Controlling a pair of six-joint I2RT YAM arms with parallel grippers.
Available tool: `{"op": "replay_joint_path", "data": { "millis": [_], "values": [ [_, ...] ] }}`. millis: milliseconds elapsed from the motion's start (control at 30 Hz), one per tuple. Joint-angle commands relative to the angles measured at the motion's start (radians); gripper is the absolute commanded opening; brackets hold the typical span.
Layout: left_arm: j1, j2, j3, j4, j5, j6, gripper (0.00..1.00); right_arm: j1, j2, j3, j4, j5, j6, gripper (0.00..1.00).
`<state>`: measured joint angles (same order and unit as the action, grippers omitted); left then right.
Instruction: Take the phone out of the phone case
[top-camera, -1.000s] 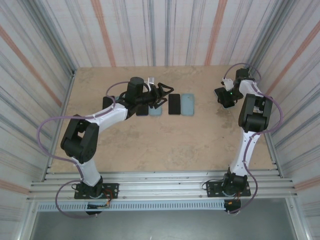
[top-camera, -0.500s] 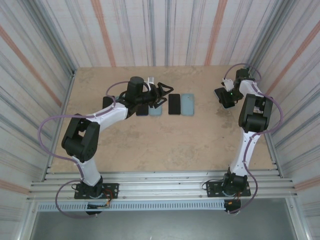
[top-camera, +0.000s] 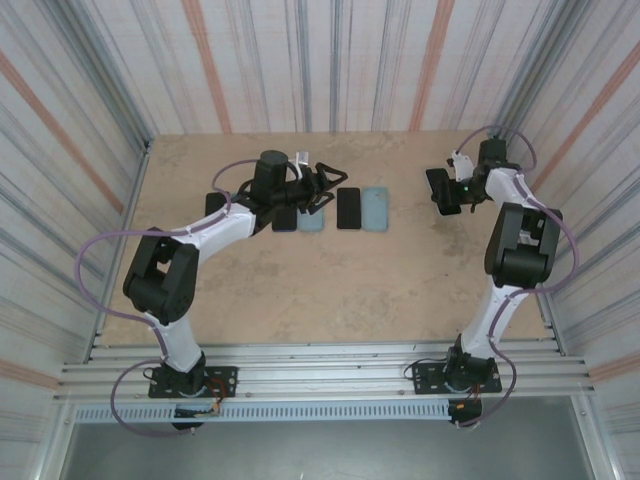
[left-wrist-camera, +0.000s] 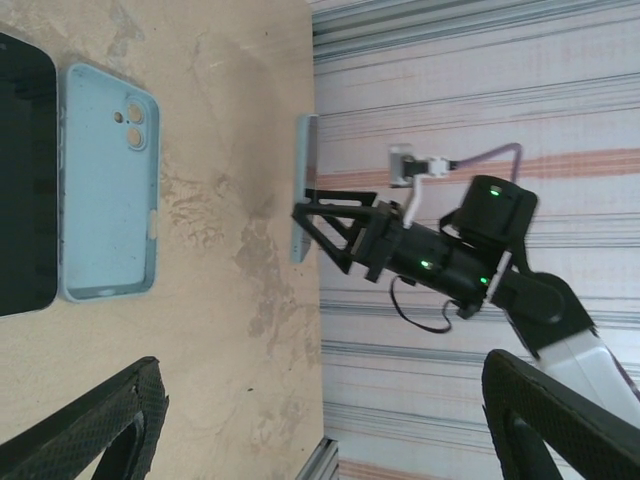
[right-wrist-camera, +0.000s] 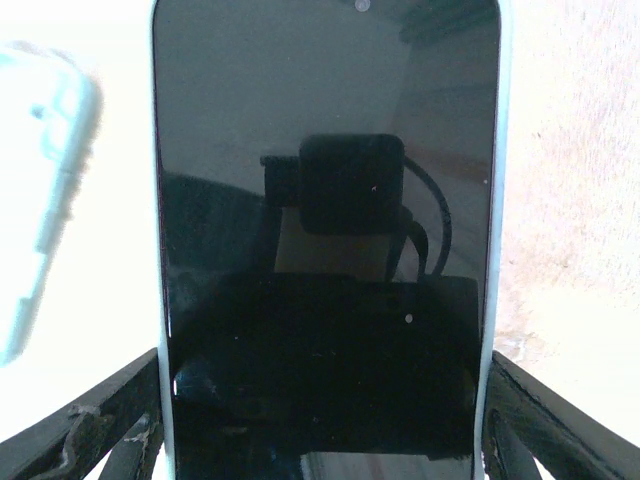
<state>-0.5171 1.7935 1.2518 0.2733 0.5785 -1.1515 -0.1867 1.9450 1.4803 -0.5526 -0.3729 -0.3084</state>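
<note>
My left gripper moves toward my right gripper and closes around the case's facing long edge next, since the case is held edge-on toward my left gripper.
A phone (right-wrist-camera: 325, 230) with a black screen sits in a light-blue phone case (right-wrist-camera: 492, 200). My right gripper (right-wrist-camera: 325, 420) is shut on it, one finger against each long edge. In the top view the right gripper (top-camera: 445, 190) holds this phone (top-camera: 436, 187) above the table at the far right. The left wrist view has the same phone edge-on (left-wrist-camera: 303, 190) off the table. My left gripper (top-camera: 325, 186) hovers open over the middle back of the table, and nothing lies between its fingers (left-wrist-camera: 110, 425).
An empty light-blue case (left-wrist-camera: 108, 180) lies camera-holes up beside a bare black phone (left-wrist-camera: 25, 175). In the top view, that pair (top-camera: 362, 208) lies right of the left gripper. Another dark phone (top-camera: 285, 219) and pale case (top-camera: 311, 221) lie beneath it. Striped walls enclose the table.
My right gripper has closed on the cased phone and lifted it level, screen up, while the right elbow swung to the right. The left gripper has barely moved.
</note>
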Motion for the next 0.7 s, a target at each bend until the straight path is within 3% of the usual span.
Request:
{"op": "replay_joint_path", "data": {
  "millis": [0,233,667],
  "values": [
    [-0.015,-0.015,0.075,-0.108,-0.031,0.106,0.85,0.029,-0.116,-0.072,0.097,-0.126,0.102,0.5],
    [-0.056,0.002,0.195,-0.269,-0.114,0.24,0.82,0.114,-0.268,-0.214,0.225,-0.229,0.247,0.49],
    [-0.128,0.093,0.359,-0.408,-0.22,0.361,0.73,0.318,-0.398,-0.299,0.291,-0.17,0.37,0.48]
  ]
}}
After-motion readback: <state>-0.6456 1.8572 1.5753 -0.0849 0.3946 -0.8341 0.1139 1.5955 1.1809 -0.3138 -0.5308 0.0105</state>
